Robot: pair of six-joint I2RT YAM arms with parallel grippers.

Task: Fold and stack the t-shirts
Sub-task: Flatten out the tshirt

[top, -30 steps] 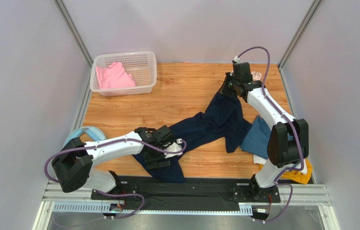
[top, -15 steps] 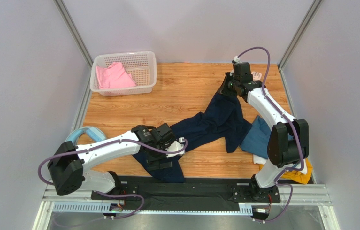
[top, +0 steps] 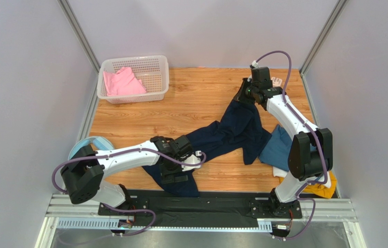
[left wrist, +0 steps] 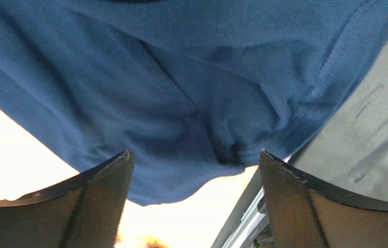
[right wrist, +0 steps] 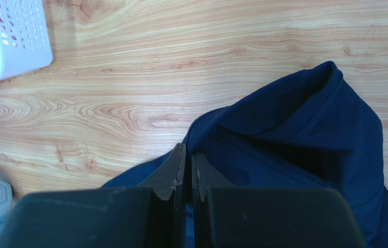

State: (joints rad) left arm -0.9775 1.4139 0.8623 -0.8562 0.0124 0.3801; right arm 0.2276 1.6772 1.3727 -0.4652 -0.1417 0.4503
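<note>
My left gripper lowers its open fingers onto the wrinkled cloth [left wrist: 195, 152] between them next and closes, as they straddle it and the shirt's near end lies below them.
The dark navy t-shirt [top: 232, 132] lies stretched across the table from the far right to the near edge. My right gripper [top: 246, 95] is shut on its far end; in the right wrist view the jaws [right wrist: 188, 155] pinch the navy cloth [right wrist: 294, 134]. My left gripper [top: 174, 173] is open just above the shirt's near end; in the left wrist view its fingers [left wrist: 103, 181] stand wide apart over the navy hem [left wrist: 190, 119]. A teal t-shirt [top: 276, 147], a white one [top: 281, 172] and a mustard one [top: 320, 188] lie piled at the right. A pink t-shirt [top: 121, 82] lies in the basket.
A white plastic basket [top: 159, 77] stands at the far left of the wooden table [top: 190, 103]. A light blue ring-shaped thing [top: 95, 144] lies at the left edge. The black rail [top: 201, 204] runs along the near edge, under the shirt's near end.
My left gripper has shifted slightly right and nearer over the shirt's near end. The right arm and the shirt's far end have not moved.
</note>
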